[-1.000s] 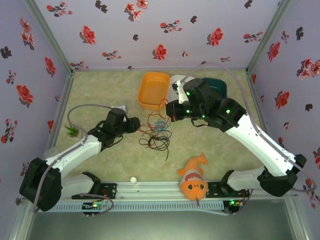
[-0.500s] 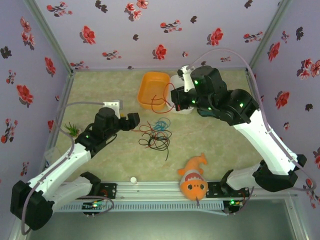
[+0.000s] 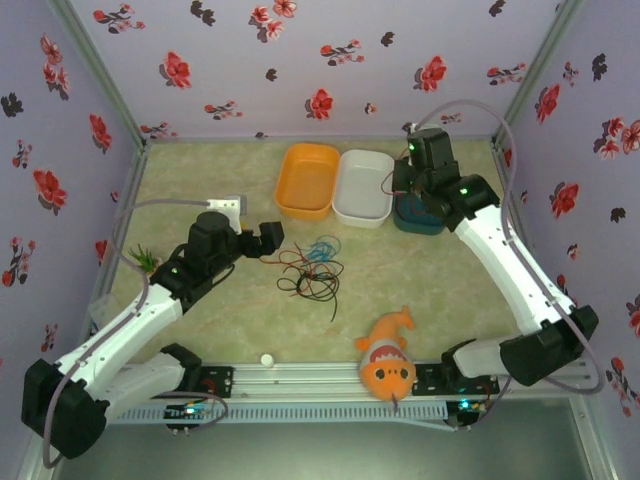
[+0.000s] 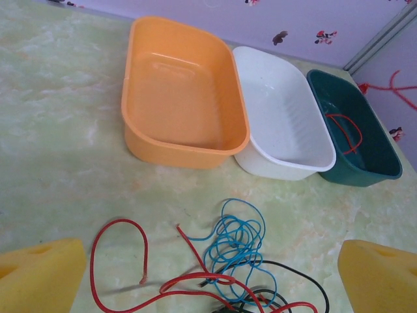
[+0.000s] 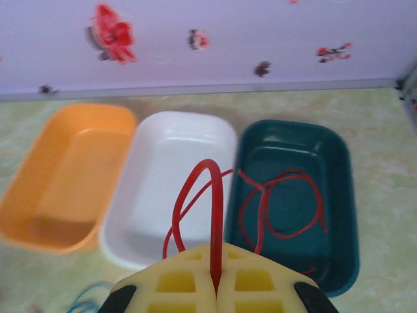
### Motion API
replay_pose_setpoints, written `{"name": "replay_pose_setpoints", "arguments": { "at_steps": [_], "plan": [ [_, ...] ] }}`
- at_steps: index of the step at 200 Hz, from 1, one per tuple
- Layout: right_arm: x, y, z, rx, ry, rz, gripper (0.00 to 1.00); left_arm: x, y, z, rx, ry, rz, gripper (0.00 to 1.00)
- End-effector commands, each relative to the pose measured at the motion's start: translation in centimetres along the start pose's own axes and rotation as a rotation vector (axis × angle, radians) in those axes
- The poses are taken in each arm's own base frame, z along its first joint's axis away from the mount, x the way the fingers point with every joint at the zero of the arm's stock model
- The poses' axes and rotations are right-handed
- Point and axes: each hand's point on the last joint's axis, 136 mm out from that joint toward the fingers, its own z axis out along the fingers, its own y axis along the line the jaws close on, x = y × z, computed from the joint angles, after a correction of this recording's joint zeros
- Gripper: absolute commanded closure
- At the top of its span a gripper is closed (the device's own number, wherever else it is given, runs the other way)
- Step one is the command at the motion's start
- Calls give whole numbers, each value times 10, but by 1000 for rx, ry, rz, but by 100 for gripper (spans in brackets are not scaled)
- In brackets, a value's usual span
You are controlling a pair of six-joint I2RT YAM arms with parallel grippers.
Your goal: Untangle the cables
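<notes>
My right gripper should go down into the dark green tray [image 5: 339, 195] before it releases the red cable, as another red cable already lies coiled inside.
A tangle of red [image 4: 117, 261], blue [image 4: 238, 241] and black [image 4: 296, 274] cables [image 3: 312, 268] lies on the table in front of the trays. My left gripper [image 4: 212, 287] hovers open just left of the tangle [image 3: 268, 240], its yellow fingers [image 4: 39, 274] spread wide with nothing between them. My right gripper [image 5: 215, 287] is shut on a red cable [image 5: 215, 208] that loops up from its pads. It hangs over the dark green tray [image 5: 339, 195], at the tray's left side [image 3: 408, 195]. Another red cable [image 5: 287, 202] lies coiled inside the green tray [image 4: 355, 140].
An orange tray [image 3: 308, 180] and a white tray [image 3: 362, 187] stand side by side left of the green tray [image 3: 425, 222]. An orange fish toy [image 3: 388, 360] lies near the front rail. A small green plant [image 3: 142, 262] sits at the left, a white cap [image 3: 266, 359] at the front.
My right gripper has carried the red cable rightward from near the orange tray to over the green tray. My left arm has lifted slightly and its gripper has opened wide beside the tangle.
</notes>
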Motion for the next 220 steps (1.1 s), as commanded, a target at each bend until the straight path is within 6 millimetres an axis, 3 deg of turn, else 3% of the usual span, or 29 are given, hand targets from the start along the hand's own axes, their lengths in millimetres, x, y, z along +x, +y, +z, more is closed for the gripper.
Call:
{"name": "replay_pose_setpoints", "arguments": {
  "at_steps": [1, 42, 66, 107, 186, 220],
  "plan": [
    [-45, -29, 14, 75, -221, 69, 100, -2, 0, 3, 5, -11, 24, 0],
    [-30, -67, 66, 146, -221, 125, 100, 2, 2, 9, -6, 10, 30, 0],
    [-17, -75, 95, 131, -186, 142, 100, 5, 3, 14, -13, 22, 25, 0],
    [26, -95, 142, 151, -72, 191, 100, 11, 5, 19, -18, 42, 15, 0],
    [122, -110, 192, 150, 185, 331, 100, 13, 7, 20, -31, 57, 1, 0],
    [139, -107, 205, 130, 260, 344, 100, 15, 9, 20, -41, 70, -10, 0]
  ]
}}
